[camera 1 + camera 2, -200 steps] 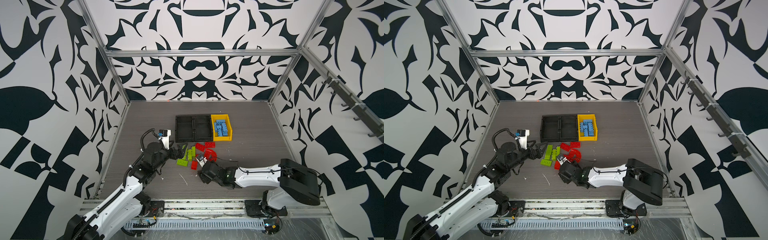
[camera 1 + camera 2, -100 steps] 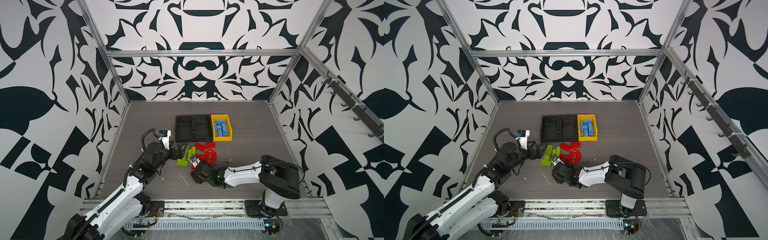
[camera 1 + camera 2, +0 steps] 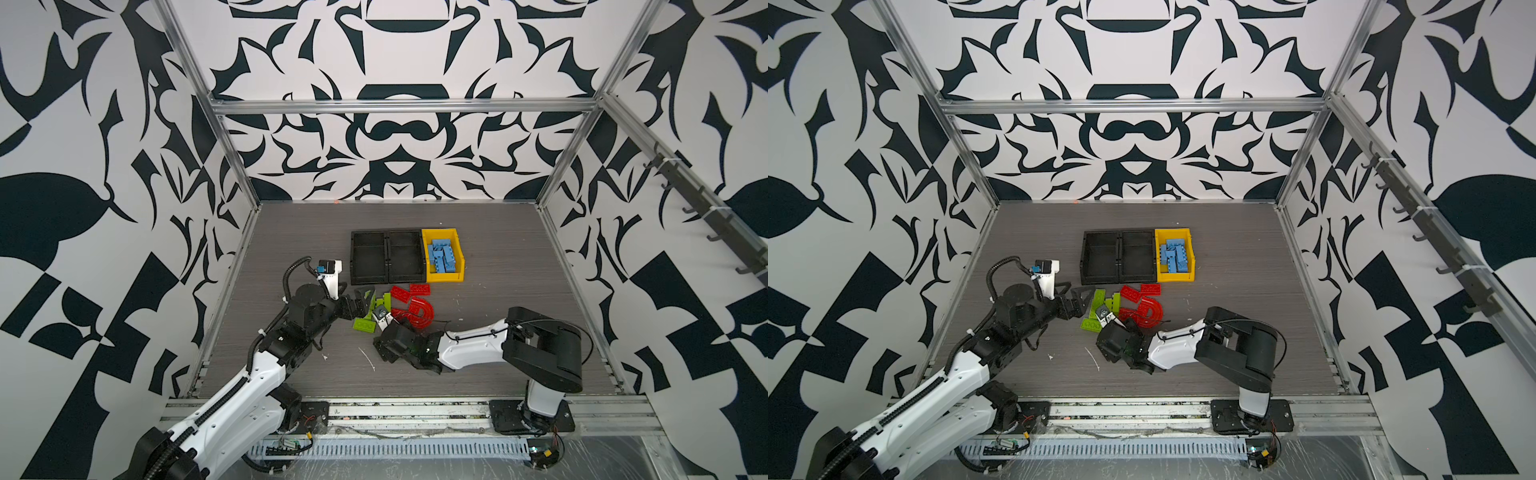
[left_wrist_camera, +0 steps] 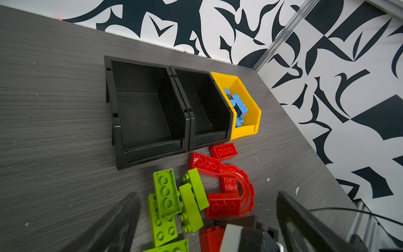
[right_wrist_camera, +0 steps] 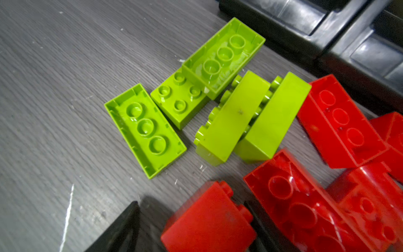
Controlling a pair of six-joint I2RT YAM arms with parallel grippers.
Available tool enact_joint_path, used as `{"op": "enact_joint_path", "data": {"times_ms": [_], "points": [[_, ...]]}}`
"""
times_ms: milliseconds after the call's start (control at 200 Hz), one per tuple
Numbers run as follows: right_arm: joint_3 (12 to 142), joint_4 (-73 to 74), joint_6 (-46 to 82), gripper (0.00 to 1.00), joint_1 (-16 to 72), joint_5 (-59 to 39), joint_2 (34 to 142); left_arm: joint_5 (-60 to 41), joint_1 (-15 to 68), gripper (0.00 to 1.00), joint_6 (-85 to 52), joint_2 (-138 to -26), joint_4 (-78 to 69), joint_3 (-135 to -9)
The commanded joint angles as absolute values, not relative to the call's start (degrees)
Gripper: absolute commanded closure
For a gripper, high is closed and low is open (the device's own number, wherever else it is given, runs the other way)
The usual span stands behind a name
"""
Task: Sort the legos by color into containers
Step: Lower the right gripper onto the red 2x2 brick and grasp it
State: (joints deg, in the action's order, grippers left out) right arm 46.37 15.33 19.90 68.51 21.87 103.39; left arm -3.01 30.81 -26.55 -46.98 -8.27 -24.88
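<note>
The red brick stands between the fingers of the robot's right gripper, so the gripper should next move gently, still low, toward the red arch [image 3: 420, 313] and close its fingers on the sides of the red brick.
Lime green legos [image 3: 365, 325] [image 5: 145, 131] and red legos, one of them a red arch [image 3: 420, 313] [image 4: 246, 187], lie loose in front of two empty black containers [image 3: 370, 259] [image 4: 144, 113]. The yellow container [image 3: 444, 277] [image 4: 253, 113] holds light blue legos [image 3: 442, 257]. My left gripper [image 3: 365, 300] [image 4: 208, 194] hovers wide open at the green pile's left edge, holding nothing. My right gripper [image 3: 384, 321] [image 5: 192, 209] sits low at the near side of the pile. Its jaws straddle a red brick [image 5: 209, 220], with a gap showing on one side.
Patterned walls and metal frame posts [image 3: 232, 166] close in the grey table [image 3: 498, 332]. A white scrap [image 3: 368, 358] lies near the right wrist. Bare table lies to the right of the yellow container.
My right arm folded and its gripper slid left toward the green pile, uncovering more of the red arch. The left arm stayed where it was.
</note>
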Motion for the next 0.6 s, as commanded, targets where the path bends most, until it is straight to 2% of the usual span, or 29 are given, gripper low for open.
{"op": "enact_joint_path", "data": {"times_ms": [0,295,595], "points": [[48.01,16.80,19.69,0.28,68.75,23.85,103.17,-3.52,30.62,0.00,-26.26,-46.67,-8.60,-24.61],[42.03,19.69,21.18,0.41,68.64,27.27,98.02,-3.61,30.61,0.00,-26.37,-46.76,-8.70,-24.53],[39.36,20.07,21.55,0.51,68.51,27.56,95.22,-3.78,30.62,0.00,-26.46,-47.11,-8.85,-24.65]]}}
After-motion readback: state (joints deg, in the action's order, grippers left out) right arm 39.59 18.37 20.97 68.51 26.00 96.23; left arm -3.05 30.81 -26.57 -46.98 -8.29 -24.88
